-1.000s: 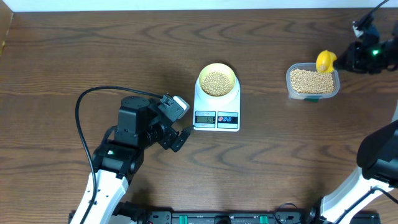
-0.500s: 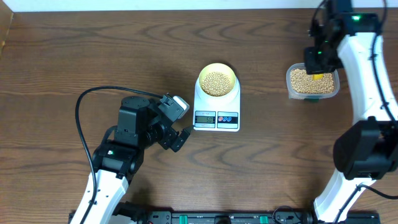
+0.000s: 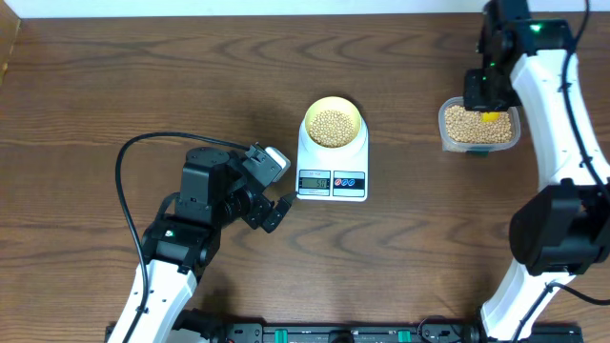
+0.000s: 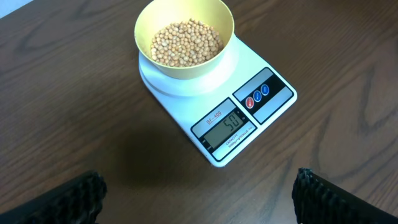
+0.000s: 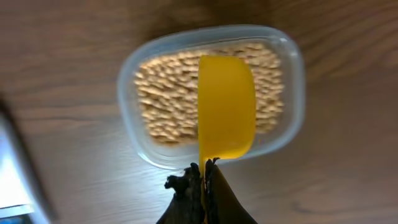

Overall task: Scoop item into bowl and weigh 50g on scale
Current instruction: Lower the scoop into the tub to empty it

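The scoop's handle comes free above the beans next, as my right gripper turns and moves down over the clear container. The scale's display already shows the asked weight.
The pale yellow bowl [image 3: 332,124] holds tan beans [image 3: 331,127] and stands on the white scale [image 3: 332,175]. In the left wrist view the bowl [image 4: 185,38] sits on the scale [image 4: 249,118], whose display reads 50. My left gripper [image 3: 274,212] is open and empty, left of the scale; its fingers [image 4: 68,199] show at the bottom corners. My right gripper [image 3: 488,95] is shut on the handle of the yellow scoop [image 5: 226,116], held over the clear container [image 5: 211,93] of beans [image 5: 168,99]. The scoop's bowl faces away, so its content is hidden.
The clear container [image 3: 479,127] stands at the right of the table, well apart from the scale. The left arm's black cable [image 3: 129,152] loops over the table at the left.
My right arm has swung in from the far right to over the clear container and settled there with the scoop. The left arm, bowl and scale have not moved.
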Tool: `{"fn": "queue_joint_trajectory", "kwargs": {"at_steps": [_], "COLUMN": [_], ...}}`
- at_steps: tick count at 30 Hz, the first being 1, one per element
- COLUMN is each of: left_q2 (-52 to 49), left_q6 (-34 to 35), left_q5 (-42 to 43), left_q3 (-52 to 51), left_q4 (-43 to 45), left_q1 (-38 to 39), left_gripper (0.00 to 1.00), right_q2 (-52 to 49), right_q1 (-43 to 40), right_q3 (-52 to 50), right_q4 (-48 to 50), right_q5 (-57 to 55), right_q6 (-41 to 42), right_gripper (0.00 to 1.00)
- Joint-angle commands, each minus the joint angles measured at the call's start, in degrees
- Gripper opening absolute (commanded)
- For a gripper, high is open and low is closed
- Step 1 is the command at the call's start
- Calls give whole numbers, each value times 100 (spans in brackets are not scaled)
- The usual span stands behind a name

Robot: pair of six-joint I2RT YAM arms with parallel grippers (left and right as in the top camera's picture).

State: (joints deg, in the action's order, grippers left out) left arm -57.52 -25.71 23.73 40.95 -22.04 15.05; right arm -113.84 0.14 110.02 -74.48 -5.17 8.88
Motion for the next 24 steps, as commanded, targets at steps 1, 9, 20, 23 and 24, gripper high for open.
{"fn": "queue_joint_trajectory", "kwargs": {"at_steps": [1, 9, 20, 23, 24], "left_q2": [28, 28, 28, 28, 28], "left_q6": [-15, -15, -15, -15, -15], "left_q5": [72, 70, 70, 72, 70], "left_q3": [66, 66, 66, 66, 66], "left_q4": [4, 4, 2, 2, 2], "left_q1": [-24, -24, -24, -24, -24], "left_gripper": [97, 98, 98, 97, 98], "right_q2": [103, 101, 101, 101, 101], "right_q1": [-216, -627, -702, -702, -704], "right_q3": [-17, -142, -664, -664, -664], "right_q4": [76, 118, 1001, 1176, 1204], "right_q5": [1106, 1799, 1904, 1902, 1904], "right_q6": [732, 2347, 4013, 4039, 4044], "right_gripper": [1, 1, 1, 1, 1]}}
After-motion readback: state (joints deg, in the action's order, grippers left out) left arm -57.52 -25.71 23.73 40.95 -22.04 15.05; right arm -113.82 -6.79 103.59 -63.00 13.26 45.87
